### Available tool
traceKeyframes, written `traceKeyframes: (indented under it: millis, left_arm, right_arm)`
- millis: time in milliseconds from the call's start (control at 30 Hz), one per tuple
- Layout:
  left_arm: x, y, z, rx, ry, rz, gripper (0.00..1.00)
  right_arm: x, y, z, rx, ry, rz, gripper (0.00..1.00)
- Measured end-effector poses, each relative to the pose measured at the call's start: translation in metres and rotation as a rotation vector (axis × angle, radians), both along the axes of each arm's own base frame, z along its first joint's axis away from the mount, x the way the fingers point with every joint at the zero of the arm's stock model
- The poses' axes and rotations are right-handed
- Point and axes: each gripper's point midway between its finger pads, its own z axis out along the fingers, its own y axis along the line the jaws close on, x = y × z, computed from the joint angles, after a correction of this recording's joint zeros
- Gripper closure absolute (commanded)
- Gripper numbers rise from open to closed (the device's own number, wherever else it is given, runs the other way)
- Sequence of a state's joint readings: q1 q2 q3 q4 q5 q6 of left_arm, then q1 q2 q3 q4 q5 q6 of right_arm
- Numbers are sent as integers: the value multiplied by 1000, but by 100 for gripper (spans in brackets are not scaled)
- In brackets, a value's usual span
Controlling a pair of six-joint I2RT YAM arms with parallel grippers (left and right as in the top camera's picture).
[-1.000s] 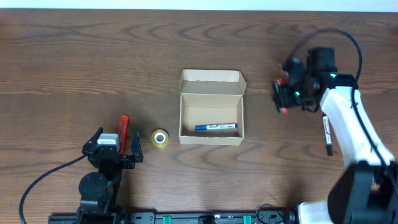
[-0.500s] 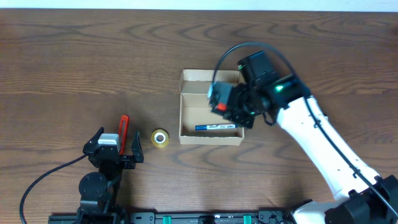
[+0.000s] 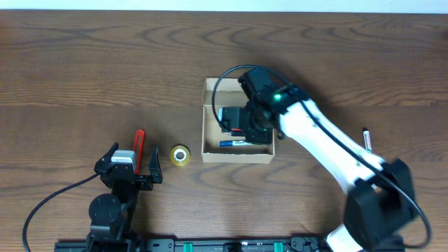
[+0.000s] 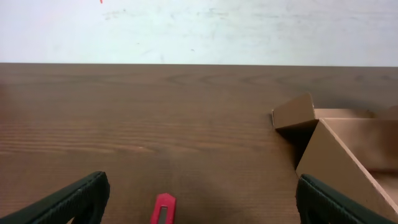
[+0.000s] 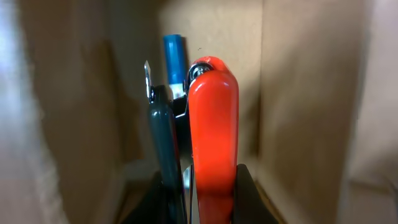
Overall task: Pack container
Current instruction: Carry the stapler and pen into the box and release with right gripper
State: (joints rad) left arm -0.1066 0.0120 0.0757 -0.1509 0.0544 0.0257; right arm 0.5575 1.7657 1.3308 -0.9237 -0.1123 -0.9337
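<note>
My right gripper moves down a little deeper into the box (image 3: 234, 87) next, then opens over the box's empty bottom beside the blue pen (image 3: 235, 143).
The container is a tan cardboard box (image 3: 234, 87) with its flap lid open at the back, in the middle of the table. A blue pen (image 3: 235, 143) lies inside it along the front wall. My right gripper (image 3: 236, 123) is down inside the box, shut on a red and dark grey tool (image 5: 211, 124). The right wrist view shows the box walls (image 5: 298, 93) and the blue pen (image 5: 174, 56) just beyond the tool. My left gripper (image 3: 133, 171) is open and empty at the front left. It is just in front of a red cutter (image 3: 138, 143), which also shows in the left wrist view (image 4: 163, 210).
A yellow tape roll (image 3: 180, 155) lies between the left gripper and the box. A black pen (image 3: 365, 140) lies on the table to the right of the box. The box corner (image 4: 336, 155) shows at the right of the left wrist view.
My right arm has swung from the right side of the table over to the box and lowered the held tool into it. The left arm has not moved.
</note>
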Motion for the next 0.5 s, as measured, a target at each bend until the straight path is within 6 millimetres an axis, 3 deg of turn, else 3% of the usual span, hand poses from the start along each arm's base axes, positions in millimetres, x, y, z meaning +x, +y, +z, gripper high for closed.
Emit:
traceKeyframes:
  millis: [167, 333, 500]
  left_arm:
    - [0, 0, 0, 0, 0, 0, 5]
    - [0, 0, 0, 0, 0, 0, 5]
    - [0, -1, 0, -1, 0, -3, 5]
  right_arm:
    - [7, 2, -30, -31, 33, 0, 98]
    - [8, 3, -35, -32, 37, -4, 65]
    - [7, 4, -35, -31, 41, 1, 62]
